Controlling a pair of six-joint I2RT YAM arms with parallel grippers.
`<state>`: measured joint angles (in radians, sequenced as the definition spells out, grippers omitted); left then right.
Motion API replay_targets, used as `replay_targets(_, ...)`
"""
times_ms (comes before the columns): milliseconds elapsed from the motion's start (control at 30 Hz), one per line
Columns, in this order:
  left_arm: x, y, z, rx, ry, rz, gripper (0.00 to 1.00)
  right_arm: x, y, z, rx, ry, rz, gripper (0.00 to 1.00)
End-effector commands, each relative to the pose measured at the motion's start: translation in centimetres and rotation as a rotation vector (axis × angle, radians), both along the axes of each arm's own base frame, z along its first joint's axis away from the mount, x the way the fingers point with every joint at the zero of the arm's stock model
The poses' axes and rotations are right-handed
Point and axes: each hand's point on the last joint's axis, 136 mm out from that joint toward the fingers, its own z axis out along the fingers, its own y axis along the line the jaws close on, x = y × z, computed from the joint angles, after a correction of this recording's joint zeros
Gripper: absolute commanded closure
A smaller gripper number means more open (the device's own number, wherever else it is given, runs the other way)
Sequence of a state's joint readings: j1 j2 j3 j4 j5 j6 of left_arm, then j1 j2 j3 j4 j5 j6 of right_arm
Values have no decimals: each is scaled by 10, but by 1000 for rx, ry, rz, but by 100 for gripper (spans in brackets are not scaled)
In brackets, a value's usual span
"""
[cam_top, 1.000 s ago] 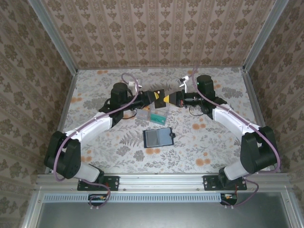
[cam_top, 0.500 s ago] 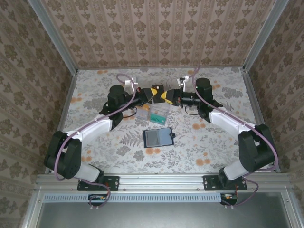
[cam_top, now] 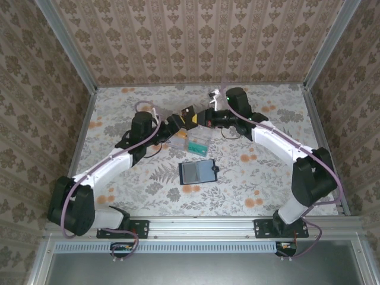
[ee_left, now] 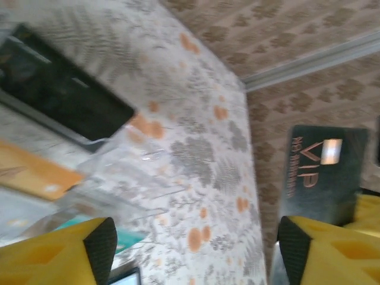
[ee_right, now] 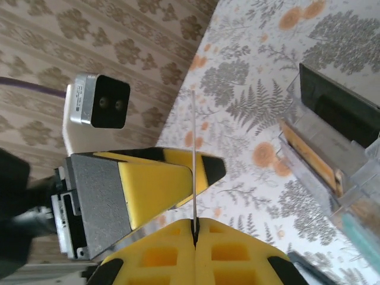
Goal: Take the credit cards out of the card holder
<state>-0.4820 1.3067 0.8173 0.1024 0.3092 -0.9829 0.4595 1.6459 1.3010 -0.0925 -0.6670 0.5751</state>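
The robot's right gripper will next turn the black card (cam_top: 189,111), lower it into the rack's far slot and release it there, since black cards stand in that slot.
The card holder (cam_top: 198,171) lies open on the table, grey inside facing up, away from both grippers. My right gripper (cam_top: 200,117) (ee_right: 194,228) is shut on a black credit card (cam_top: 189,111), seen edge-on (ee_right: 194,154) in the right wrist view and face-on with "VIP" lettering (ee_left: 326,172) in the left wrist view. My left gripper (cam_top: 177,123) (ee_left: 197,249) is open just left of that card, with nothing between its fingers. Other credit cards, black (ee_right: 338,113), orange (ee_right: 309,160) and teal (cam_top: 195,144), stand in a clear rack.
The clear plastic rack (cam_top: 190,138) stands just below both grippers, between them and the card holder. One yellow finger (ee_right: 160,184) of the left gripper sits close beside the held card. Patterned walls close off the back and sides.
The left gripper has opened and let go of the black card, which stays in the right gripper. Both grippers have shifted left, the right one also towards the back wall.
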Motion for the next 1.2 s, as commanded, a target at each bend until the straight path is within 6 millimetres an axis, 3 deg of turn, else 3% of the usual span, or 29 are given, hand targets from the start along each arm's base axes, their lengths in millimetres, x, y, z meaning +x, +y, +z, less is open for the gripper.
replay_targets(0,-19,48,-45,254,107,94,14,1,0,-33,-263,-109,73,100)
replay_targets(67,-23,71,-54,310,142,144,9,9,8,-36,-314,-159,107,100)
replay_targets(167,-34,90,-63,354,179,169,2,20,18,-41,-388,-236,156,100)
replay_targets(367,-50,106,-68,388,203,182,0,53,23,-55,-548,-363,210,100)
replay_targets(800,-68,115,-79,388,255,183,0,90,29,-80,-703,-498,313,100)
replay_targets(1167,-65,105,-83,311,271,155,0,93,26,-98,-763,-525,383,98)
